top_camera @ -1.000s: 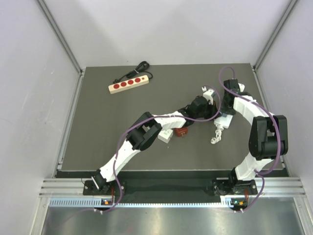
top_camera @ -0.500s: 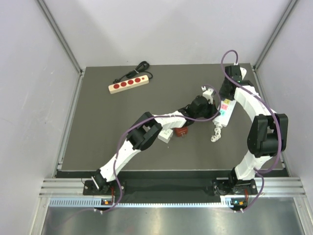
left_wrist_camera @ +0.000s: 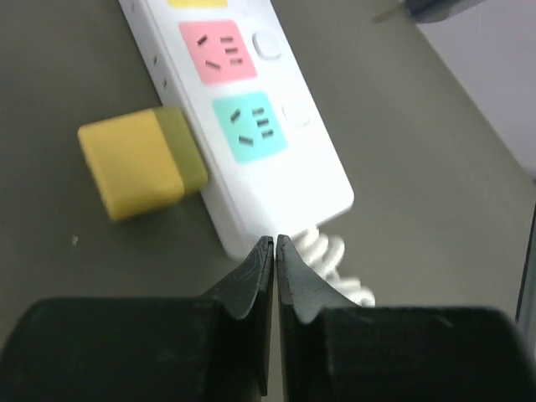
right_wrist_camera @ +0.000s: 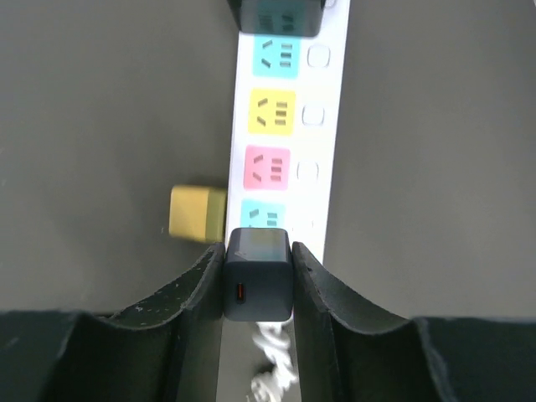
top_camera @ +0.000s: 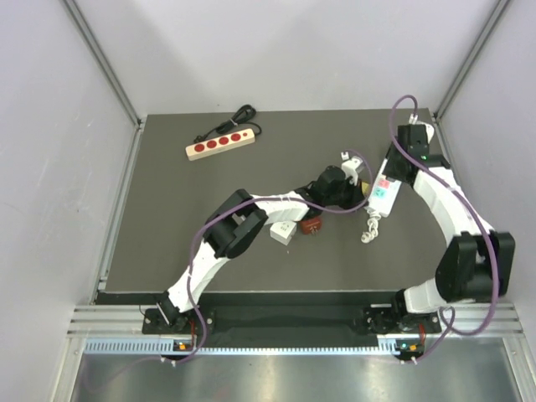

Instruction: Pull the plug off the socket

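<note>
My right gripper swings the dark plug back past the red-brown object next, then brings the plug down onto open mat beside the white block.
A white power strip with coloured sockets lies at the right of the mat. My right gripper is shut on a dark blue-grey plug and holds it clear above the cyan socket at the strip's near end. In the top view the right gripper is over the strip's far end. My left gripper is shut and empty, its tips at the end of the strip where the coiled cord leaves. In the top view the left gripper is beside the strip's left edge.
A yellow cube rests against the strip's side, also in the right wrist view. Another dark plug sits on the strip's far end. A red-brown object and a white block lie mid-mat. A wooden strip lies far left.
My right gripper has lifted off the power strip and drawn back toward the far right, carrying the dark plug. The strip's coloured sockets have come into view. The left gripper stayed beside the strip.
</note>
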